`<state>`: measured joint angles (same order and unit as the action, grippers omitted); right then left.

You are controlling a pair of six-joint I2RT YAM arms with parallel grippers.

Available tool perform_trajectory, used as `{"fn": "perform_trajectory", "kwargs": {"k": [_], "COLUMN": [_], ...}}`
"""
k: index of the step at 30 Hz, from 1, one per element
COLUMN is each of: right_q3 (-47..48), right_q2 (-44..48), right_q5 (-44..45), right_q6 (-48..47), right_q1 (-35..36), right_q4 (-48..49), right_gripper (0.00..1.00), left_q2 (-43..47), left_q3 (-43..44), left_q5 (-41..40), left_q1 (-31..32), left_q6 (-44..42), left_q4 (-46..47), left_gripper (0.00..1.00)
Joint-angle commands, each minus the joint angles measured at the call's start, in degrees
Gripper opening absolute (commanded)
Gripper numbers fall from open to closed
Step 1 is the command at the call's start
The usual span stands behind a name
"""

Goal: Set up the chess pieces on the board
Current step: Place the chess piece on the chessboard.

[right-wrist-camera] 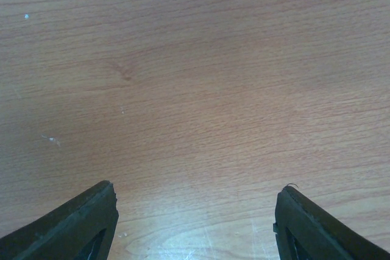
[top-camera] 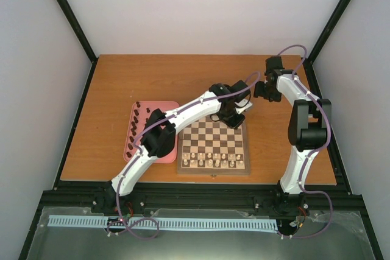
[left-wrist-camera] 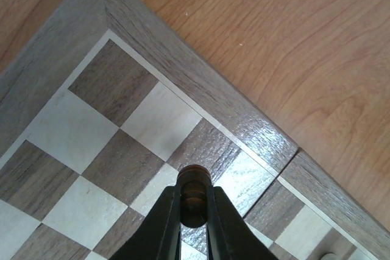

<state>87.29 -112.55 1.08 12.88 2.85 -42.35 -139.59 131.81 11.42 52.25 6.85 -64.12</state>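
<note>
The light square beside the dark corner square, along the seamed border, is empty, so the left gripper will lower the piece onto that light square next.
The wooden checkered board [top-camera: 213, 170] lies at the table's front middle, with cream-white pieces along its near rows. My left gripper [top-camera: 234, 120] hangs over the board's far right corner and is shut on one dark brown chess piece [left-wrist-camera: 195, 194], held just above the squares beside the board's border [left-wrist-camera: 183, 71]. Several more dark chess pieces [top-camera: 134, 127] stand on the pink tray [top-camera: 164, 109] to the left of the board. My right gripper [top-camera: 263, 92] is open and empty over bare table [right-wrist-camera: 195, 77], beyond the board's far right corner.
The left arm stretches across the tray's right side and the board's far left corner. The right arm stands at the table's right side. Black frame posts rise at the far corners.
</note>
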Motion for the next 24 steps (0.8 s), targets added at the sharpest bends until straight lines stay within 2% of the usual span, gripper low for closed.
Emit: {"fn": "perform_trajectory", "kwargs": {"k": [1,11,24], "right_q3": [-0.56,-0.43,-0.36], "right_q2": [1.26,0.71,0.07], "right_q5": [0.36,-0.03,-1.03], "right_q6": [-0.32,-0.23,-0.03], "right_q1": [-0.64,-1.35,-1.52], "right_q4": [1.21,1.3,1.39], "right_gripper": [0.71,0.71,0.71], "left_q2": [-1.27,-4.54,-5.74], "left_q3": [3.31,7.05,7.06], "left_q5": [-1.67,-2.18,-3.34], "left_q1": [0.04,0.02,-0.13], "left_q6": [0.17,0.82,1.15], "left_q4": [1.89,2.9,3.12], "left_gripper": [0.01,0.01,0.02]}}
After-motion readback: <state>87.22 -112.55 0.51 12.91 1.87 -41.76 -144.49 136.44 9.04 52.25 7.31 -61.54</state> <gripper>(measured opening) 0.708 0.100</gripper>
